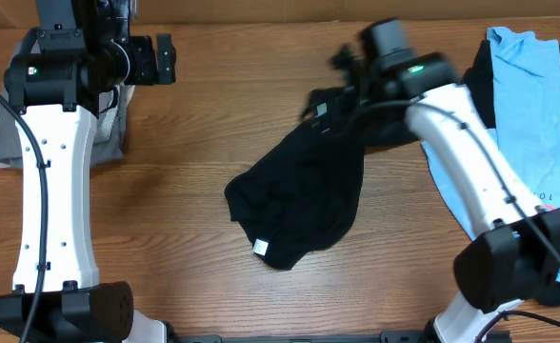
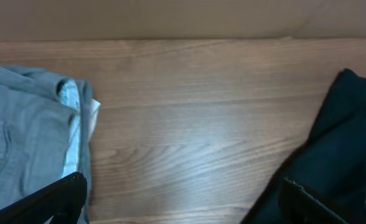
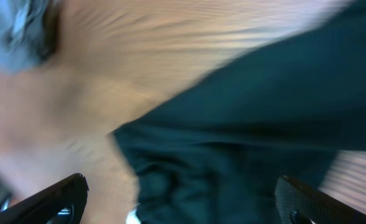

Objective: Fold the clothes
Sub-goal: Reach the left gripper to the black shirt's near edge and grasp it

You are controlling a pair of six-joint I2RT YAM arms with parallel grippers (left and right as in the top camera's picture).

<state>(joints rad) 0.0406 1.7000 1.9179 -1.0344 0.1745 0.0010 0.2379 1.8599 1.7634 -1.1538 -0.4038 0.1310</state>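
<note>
The left gripper's open fingers are above bare wood, so it will swing to the right in the overhead view and lower onto the garment's bunched middle fold (image 1: pixel 335 164).
A black garment (image 1: pixel 304 191) lies crumpled at the table's middle with a white tag near its front edge; it also shows in the right wrist view (image 3: pixel 245 124) and at the right of the left wrist view (image 2: pixel 338 155). My right gripper (image 1: pixel 345 59) is open above the garment's far right part, holding nothing; its fingers (image 3: pixel 183 202) are spread wide over the black cloth. My left gripper (image 1: pixel 164 59) is open at the far left, its fingers (image 2: pixel 183 202) over bare wood. A folded grey garment (image 1: pixel 9 133) lies at the left edge and also shows in the left wrist view (image 2: pixel 27 143).
A light blue shirt (image 1: pixel 537 105) lies over dark clothes at the right edge of the wooden table (image 1: pixel 194 143). A cardboard wall runs along the table's far edge.
</note>
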